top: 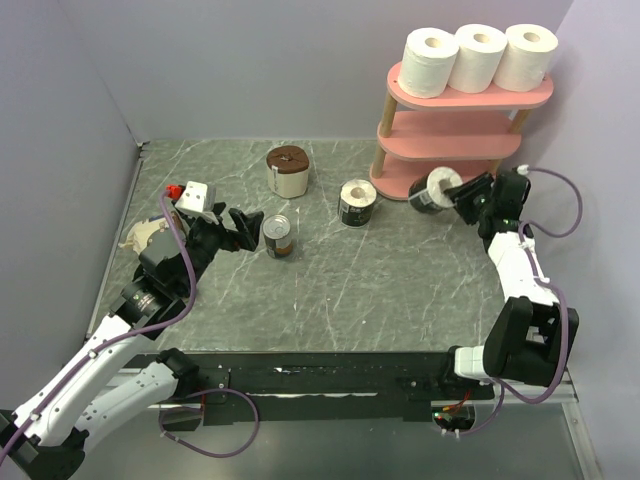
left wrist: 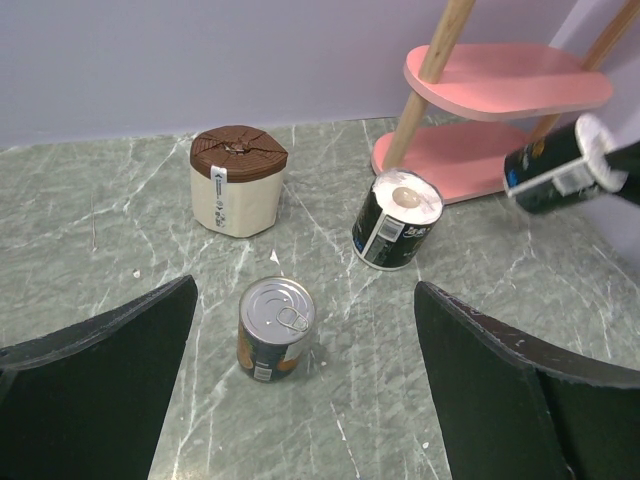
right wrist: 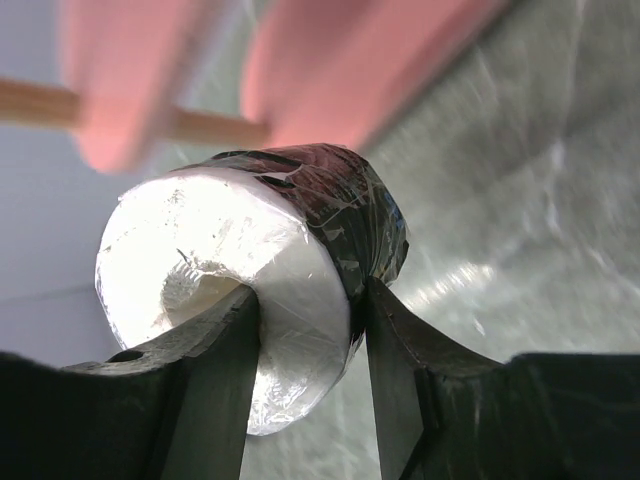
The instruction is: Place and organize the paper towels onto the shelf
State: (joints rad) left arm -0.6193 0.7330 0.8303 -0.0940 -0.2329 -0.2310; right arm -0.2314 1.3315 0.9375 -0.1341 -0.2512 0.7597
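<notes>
My right gripper raises the black-printed roll outward next, turns it upright and releases it on the shelf's middle board (top: 474, 145), which is bare, above and outward of the gripper.
The pink shelf (top: 455, 142) stands at the far right, with three white paper towel rolls (top: 478, 57) in a row on its top board. My right gripper (top: 462, 196) is shut on a black-printed roll (top: 436, 190), held tilted by the shelf's bottom board. In the right wrist view one finger is in that roll's (right wrist: 250, 270) core and the other on its black side. A second black-printed roll (top: 357, 203) stands on the table. A cream roll with a brown top (top: 288, 172) stands further back. My left gripper (top: 245, 228) is open and empty.
A small metal can (top: 278, 237) stands just beyond my left gripper (left wrist: 305, 395), between its spread fingers in the left wrist view (left wrist: 276, 328). Purple walls close the left, back and right sides. The shelf's middle board (top: 470, 128) is bare.
</notes>
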